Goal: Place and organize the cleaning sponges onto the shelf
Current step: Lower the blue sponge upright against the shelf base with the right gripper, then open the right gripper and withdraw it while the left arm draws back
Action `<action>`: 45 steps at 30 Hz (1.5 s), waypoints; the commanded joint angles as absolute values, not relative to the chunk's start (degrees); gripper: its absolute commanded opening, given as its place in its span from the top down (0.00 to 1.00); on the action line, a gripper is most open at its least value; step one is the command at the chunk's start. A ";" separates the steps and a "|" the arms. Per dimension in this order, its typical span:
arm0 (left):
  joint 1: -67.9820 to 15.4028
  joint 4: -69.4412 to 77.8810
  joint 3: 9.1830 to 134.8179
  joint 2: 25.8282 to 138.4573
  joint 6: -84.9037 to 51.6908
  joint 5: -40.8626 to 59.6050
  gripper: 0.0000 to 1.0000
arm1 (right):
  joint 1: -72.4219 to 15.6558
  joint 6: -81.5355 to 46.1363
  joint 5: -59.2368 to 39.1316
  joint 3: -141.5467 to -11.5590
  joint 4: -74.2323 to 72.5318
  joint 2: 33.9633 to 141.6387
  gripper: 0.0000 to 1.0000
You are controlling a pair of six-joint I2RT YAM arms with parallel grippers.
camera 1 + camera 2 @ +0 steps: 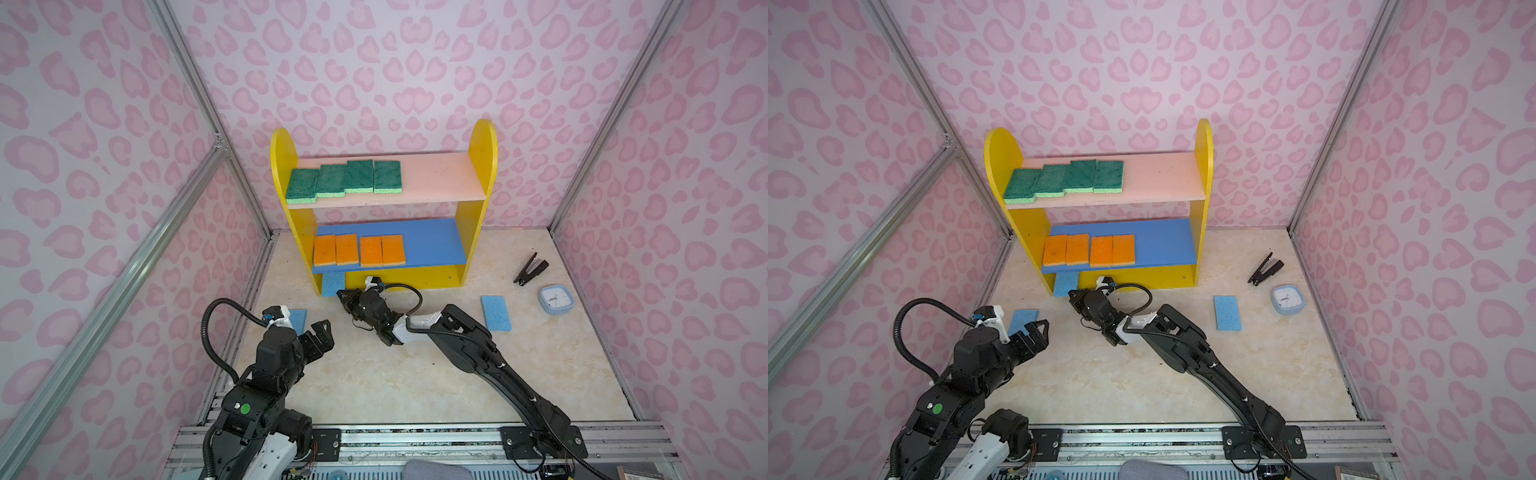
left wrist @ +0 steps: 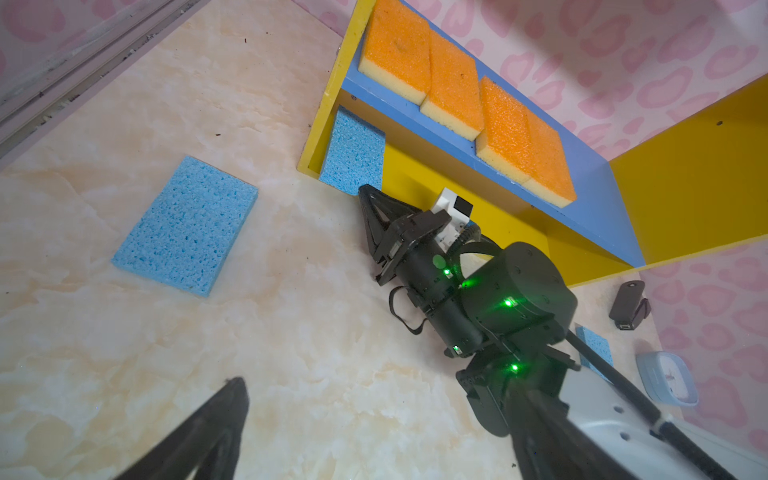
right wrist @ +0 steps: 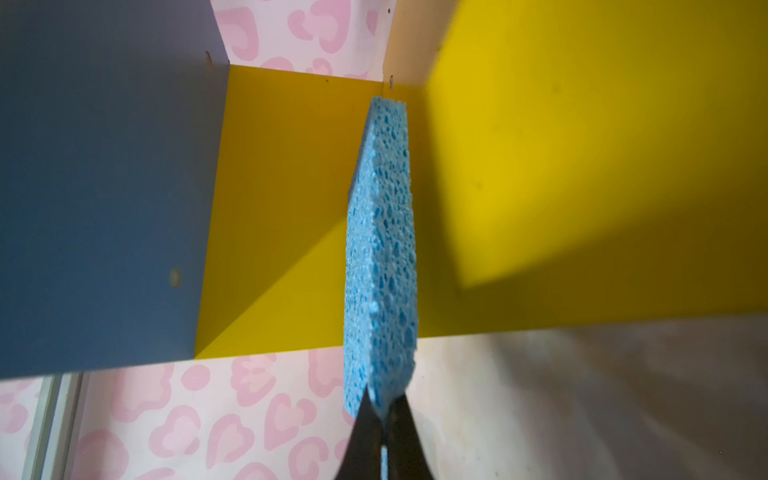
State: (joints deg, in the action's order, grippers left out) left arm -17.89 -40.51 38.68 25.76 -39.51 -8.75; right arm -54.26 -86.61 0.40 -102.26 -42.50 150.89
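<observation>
The light-blue sponge still sticks out, so my right gripper will push it outward into the end of the shelf's bottom section by the shelf's side (image 1: 328, 281) (image 3: 429, 240). Then it will let go of the sponge's near end.
The shelf (image 1: 484, 149) stands at the back. Several green sponges (image 1: 345, 178) line its pink upper board and several orange ones (image 1: 359, 249) its blue middle board. My right gripper (image 1: 343, 294) is shut on the near end of a light-blue sponge (image 1: 332, 283), which reaches into the left end of the bottom compartment (image 3: 582, 166). In the right wrist view that sponge (image 3: 380, 249) shows edge-on between the fingertips. My left gripper (image 1: 320, 332) hangs open and empty beside a second blue sponge (image 2: 185, 224) on the floor. A third blue sponge (image 1: 496, 312) lies to the right.
A black stapler (image 1: 531, 269) and a light-blue square clock (image 1: 556, 299) lie on the floor right of the shelf. Pink patterned walls close in three sides. The right arm stretches diagonally across the middle of the floor.
</observation>
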 commanded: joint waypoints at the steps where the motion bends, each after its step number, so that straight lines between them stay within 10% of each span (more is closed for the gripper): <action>1: -17.84 -40.06 39.19 25.92 -38.94 -8.07 0.03 | -54.09 -87.63 1.22 -105.30 -39.86 153.34 1.00; 12: -17.84 -39.88 38.91 26.07 -38.73 -7.62 0.03 | -53.58 -87.48 1.93 -111.75 -37.51 157.16 0.96; 20: -17.84 -40.30 39.20 26.02 -39.00 -7.65 0.03 | -53.60 -86.18 0.00 -111.09 -36.88 156.32 0.56; 38: -17.49 -44.17 42.83 30.69 -42.41 -6.93 0.02 | -54.26 -77.30 -3.86 -90.60 -34.96 139.67 0.35; 42: -17.36 -43.59 41.29 32.57 -43.48 -9.16 0.42 | -54.22 -72.08 -4.85 -83.99 -33.66 134.35 0.34; 45: -17.06 -43.98 40.62 36.69 -44.00 -11.82 0.41 | -53.64 -70.92 -5.49 -75.83 -37.15 129.42 0.34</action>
State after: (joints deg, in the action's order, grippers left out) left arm -17.30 -43.59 41.19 34.22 -42.54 -8.51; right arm -53.93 -74.30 -4.56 -80.99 -34.15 132.00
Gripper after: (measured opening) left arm 0.559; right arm 0.658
